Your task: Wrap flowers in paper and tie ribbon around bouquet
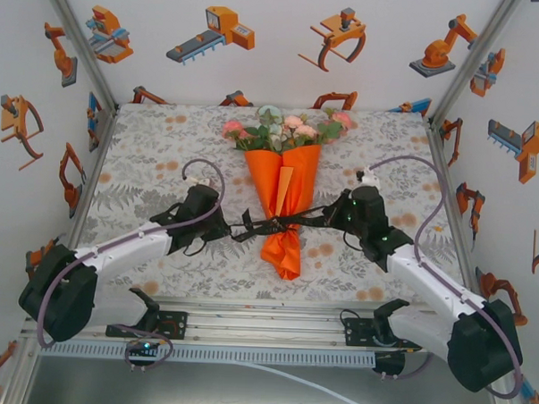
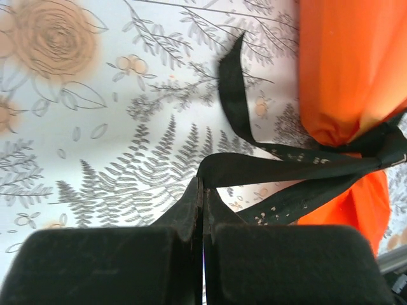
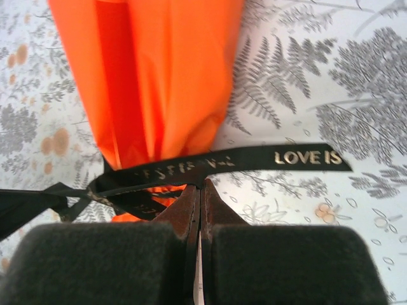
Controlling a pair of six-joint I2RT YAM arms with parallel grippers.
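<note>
I should move my right gripper away from the paper neck and slightly back next, then let go of the ribbon loop, because bare tablecloth is beside the gripper, opposite the cone.
The bouquet (image 1: 284,180) lies mid-table: an orange paper (image 1: 282,189) cone with pink, white and green flowers (image 1: 286,128) at its far, wide end. A black ribbon (image 1: 277,224) crosses the cone's narrow neck. Left of the neck, my left gripper (image 1: 227,227) is shut on the ribbon; in the left wrist view the gripper (image 2: 203,184) pinches a ribbon (image 2: 286,166) strand running to the knot at the paper (image 2: 350,63). My right gripper (image 1: 333,214) is shut on the other strand; the right wrist view shows the gripper (image 3: 201,187) clamping the lettered ribbon (image 3: 254,159) beside the paper (image 3: 159,76).
A grey floral tablecloth (image 1: 155,161) covers the table. White walls with orange robot stickers close in the left, back and right sides. A metal rail (image 1: 264,331) with the arm bases runs along the near edge. Grey-purple cables loop above both wrists.
</note>
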